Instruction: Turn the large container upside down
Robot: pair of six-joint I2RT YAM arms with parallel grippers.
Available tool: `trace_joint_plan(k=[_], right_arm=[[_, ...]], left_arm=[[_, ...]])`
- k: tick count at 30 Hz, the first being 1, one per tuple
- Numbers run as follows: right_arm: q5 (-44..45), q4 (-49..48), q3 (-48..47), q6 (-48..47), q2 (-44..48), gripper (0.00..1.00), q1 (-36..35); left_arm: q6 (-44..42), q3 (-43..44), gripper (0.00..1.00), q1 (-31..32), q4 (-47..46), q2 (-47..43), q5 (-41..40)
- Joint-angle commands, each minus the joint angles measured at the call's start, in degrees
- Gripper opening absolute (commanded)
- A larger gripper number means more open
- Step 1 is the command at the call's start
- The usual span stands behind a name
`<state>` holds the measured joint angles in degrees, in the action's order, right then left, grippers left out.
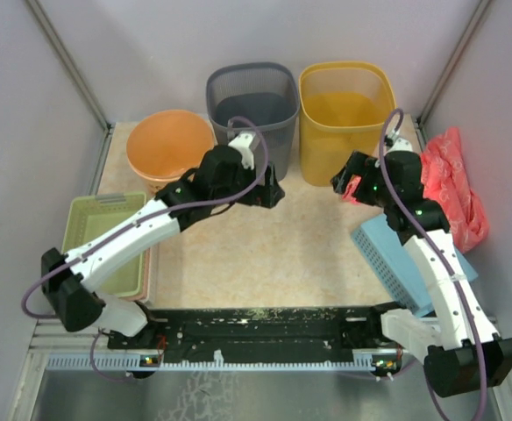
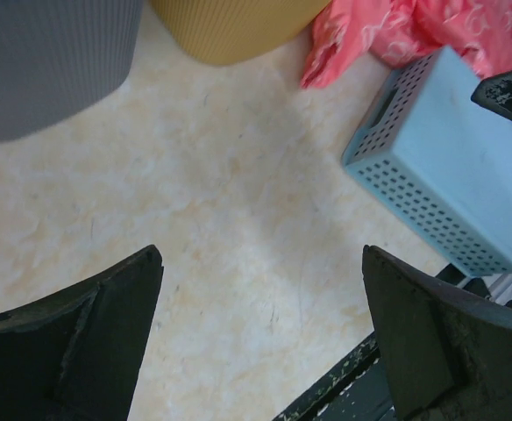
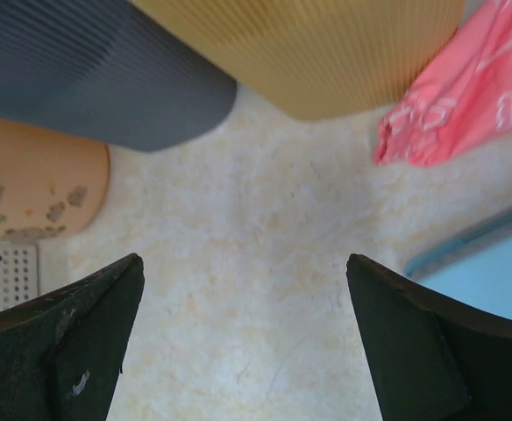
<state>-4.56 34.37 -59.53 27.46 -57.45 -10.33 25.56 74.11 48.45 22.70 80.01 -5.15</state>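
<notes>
My right gripper moves up and outward next, then down onto the yellow bin's rim beside the grey bin (image 1: 254, 110) to close, since it hangs below the yellow bin's opening.
A tall yellow bin (image 1: 344, 114) and a tall grey mesh bin (image 1: 254, 110) stand upright side by side at the back of the table, mouths up. My left gripper (image 1: 269, 189) hangs open and empty just in front of the grey bin. My right gripper (image 1: 344, 184) hangs open and empty in front of the yellow bin's lower right. In the left wrist view the gripper (image 2: 261, 254) is over bare table, with the grey bin (image 2: 54, 61) and yellow bin (image 2: 234, 26) ahead. In the right wrist view the gripper (image 3: 244, 259) faces the yellow bin (image 3: 309, 48) and grey bin (image 3: 98, 79).
An orange bowl (image 1: 168, 147) sits at the back left. A green tray (image 1: 107, 241) lies at the left on a pink one. A blue perforated basket (image 1: 396, 254) lies upside down at the right. A pink plastic bag (image 1: 453, 180) lies by the right wall.
</notes>
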Motion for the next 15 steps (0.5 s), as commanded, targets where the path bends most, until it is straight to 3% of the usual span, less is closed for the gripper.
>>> trace_joint_plan(k=[1, 6, 15], right_arm=[[8.46, 1.60, -9.71, -2.45, 0.52, 0.98, 0.56], [9.34, 5.27, -20.37, -6.21, -4.12, 0.98, 0.60], [-2.64, -0.07, -30.50, -11.12, -13.72, 0.94, 0.57]], left_arm=[[-3.02, 10.66, 0.99, -0.30, -2.13, 6.28, 4.47], [-3.47, 16.73, 0.99, -1.74, -5.37, 13.36, 6.39], [-3.20, 16.63, 0.99, -9.83, -14.49, 19.27, 12.48]])
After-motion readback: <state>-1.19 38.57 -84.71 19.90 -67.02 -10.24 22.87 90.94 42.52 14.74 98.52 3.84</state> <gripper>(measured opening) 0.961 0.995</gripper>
